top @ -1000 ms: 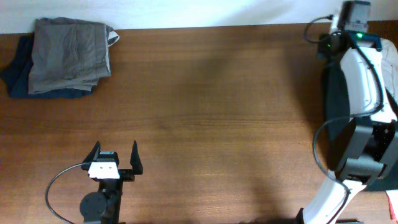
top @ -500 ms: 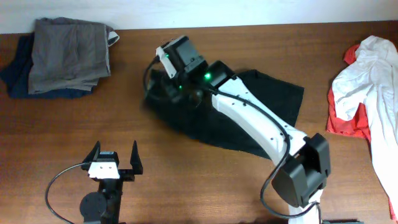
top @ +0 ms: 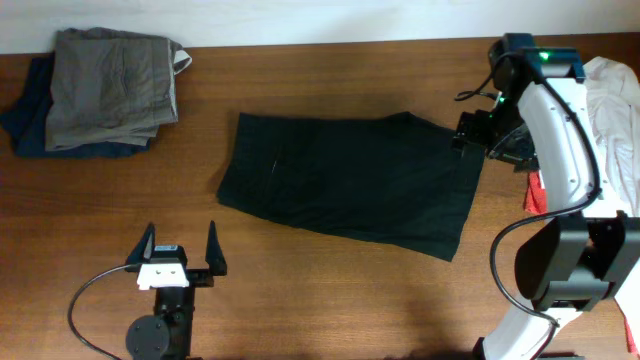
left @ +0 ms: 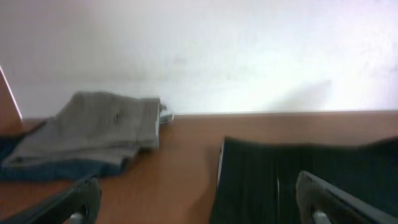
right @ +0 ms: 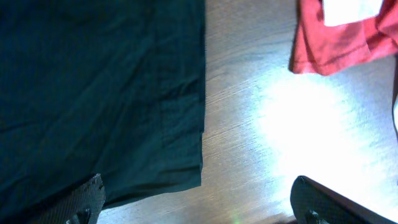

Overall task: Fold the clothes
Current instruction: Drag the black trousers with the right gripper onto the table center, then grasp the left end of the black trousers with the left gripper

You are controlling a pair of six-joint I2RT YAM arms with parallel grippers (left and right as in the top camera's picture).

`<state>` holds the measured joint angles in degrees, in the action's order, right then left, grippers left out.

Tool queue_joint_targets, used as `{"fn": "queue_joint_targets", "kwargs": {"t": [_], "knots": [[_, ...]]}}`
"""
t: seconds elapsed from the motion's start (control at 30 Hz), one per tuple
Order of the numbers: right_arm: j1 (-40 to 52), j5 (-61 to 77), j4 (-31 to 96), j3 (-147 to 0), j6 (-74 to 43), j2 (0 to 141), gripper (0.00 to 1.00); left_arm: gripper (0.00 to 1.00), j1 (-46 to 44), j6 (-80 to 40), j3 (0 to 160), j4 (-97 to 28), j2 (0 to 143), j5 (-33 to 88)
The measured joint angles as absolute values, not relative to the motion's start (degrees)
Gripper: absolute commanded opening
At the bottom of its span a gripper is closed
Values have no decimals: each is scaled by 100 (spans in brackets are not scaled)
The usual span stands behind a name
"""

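I should next move my left gripper outward and tilt it down onto the garment's edge facing the folded pile, since that edge is outward of and below it.
A black garment (top: 350, 185) lies spread flat in the middle of the wooden table; it also shows in the right wrist view (right: 99, 93) and the left wrist view (left: 298, 171). My right gripper (top: 470, 138) hovers over the garment's right edge, open and empty (right: 199, 208). Near the front edge, my left gripper (top: 180, 252) stands open and empty (left: 202, 208), short of the garment's left end. A folded pile, grey cloth (top: 110, 85) on navy cloth (top: 30, 125), sits at the back left. White clothing (top: 612, 110) and red clothing (top: 535, 190) are heaped at the right edge.
The table's back edge meets a white wall (left: 199, 50). The red cloth (right: 336, 43) lies close to the right of the black garment's edge. Bare wood (top: 330, 290) runs along the front between the two arms.
The black garment came onto the table: my right arm reached far left with it, then drew back to its right edge and opened. The left arm stayed put.
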<state>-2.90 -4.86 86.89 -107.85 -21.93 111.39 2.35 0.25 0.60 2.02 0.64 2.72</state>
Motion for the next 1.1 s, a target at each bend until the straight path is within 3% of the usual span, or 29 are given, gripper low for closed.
{"fn": "queue_joint_targets", "kwargs": {"t": [0.13, 0.23, 0.3, 0.43, 0.5, 0.6, 0.73, 0.97, 1.03, 1.1], "knots": [[-311, -438, 8694, -10777, -2349, 11139, 99, 99, 226, 172, 64, 1553, 73, 958], [-311, -419, 8764, -10777, -2379, 11126, 99, 99, 226, 320, 508, 1343, 934, 1721], [-311, -390, 8790, -10761, -2364, 11013, 99, 99, 226, 506, 1719, 464, 2213, 2029], [-311, -333, 8858, -10766, -2316, 10779, 99, 99, 215, 956, 5734, -2950, 5865, 2344], [-311, -202, 8897, -10761, -2305, 10763, 99, 99, 215, 1015, 6851, -3367, 7013, 2729], [-311, 32, 9052, -10761, -2045, 10761, 99, 99, 204, 1035, 7159, -2880, 7907, 3295], [-311, 333, 9155, -10761, -1881, 10761, 99, 99, 200, 475, 7205, -3072, 9421, 2423], [-311, 464, 9198, -10761, -1874, 10761, 98, 99, 145, 316, 7207, -2842, 11150, 2377], [-311, 467, 9198, -10761, -1872, 10761, 99, 75, 145, 318, 7251, -2910, 11413, 2359], [-311, 467, 9194, -10761, -1857, 10761, 99, 69, 145, 336, 7279, -3083, 11465, 2405]]}}
